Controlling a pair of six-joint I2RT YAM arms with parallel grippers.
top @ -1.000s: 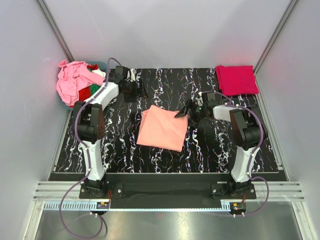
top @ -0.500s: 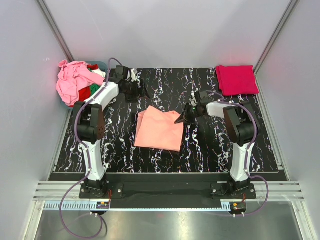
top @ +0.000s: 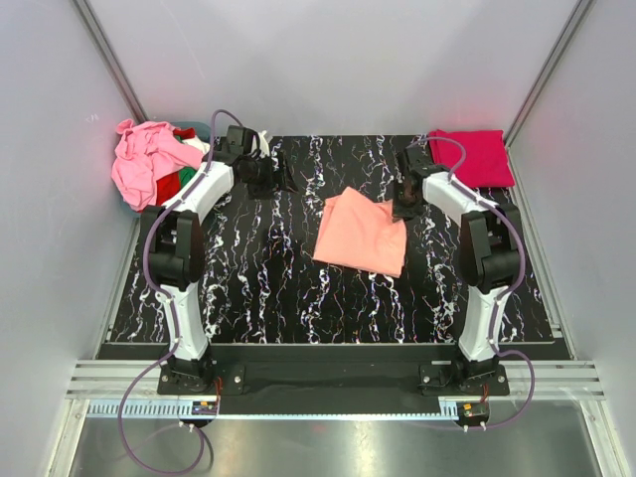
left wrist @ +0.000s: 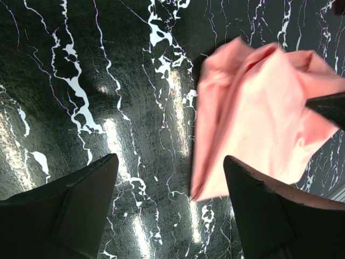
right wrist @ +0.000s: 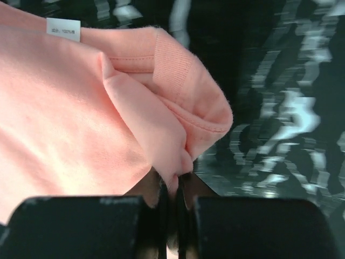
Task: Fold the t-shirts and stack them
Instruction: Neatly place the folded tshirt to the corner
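Note:
I should next lift the salmon-orange t-shirt with my right gripper over the already folded crimson-pink t-shirt [top: 470, 157] and release it. The crimson-pink one lies outward of my right gripper, to its right in the top view.
A folded salmon-orange t-shirt [top: 360, 232] lies on the black marbled table, right of centre. My right gripper [top: 402, 207] is shut on its far right corner. In the right wrist view the cloth's collar fold [right wrist: 161, 108] is pinched between the closed jaws of the right gripper [right wrist: 175, 186]. A folded crimson-pink t-shirt [top: 470, 157] lies at the back right corner. My left gripper [top: 278, 174] hovers open at the back left. The left gripper [left wrist: 170, 162] holds nothing, and the salmon-orange t-shirt [left wrist: 259, 108] shows beyond its right finger.
A heap of light pink, red, green and white t-shirts [top: 149, 161] fills a teal tub [top: 195, 128] at the back left, on the mat's corner. The black marbled mat [top: 248, 288] ends at grey walls on three sides.
My right gripper shut on the salmon-orange t-shirt's right edge and dragged it right and toward the back, closer to the crimson-pink shirt. The left arm barely moved.

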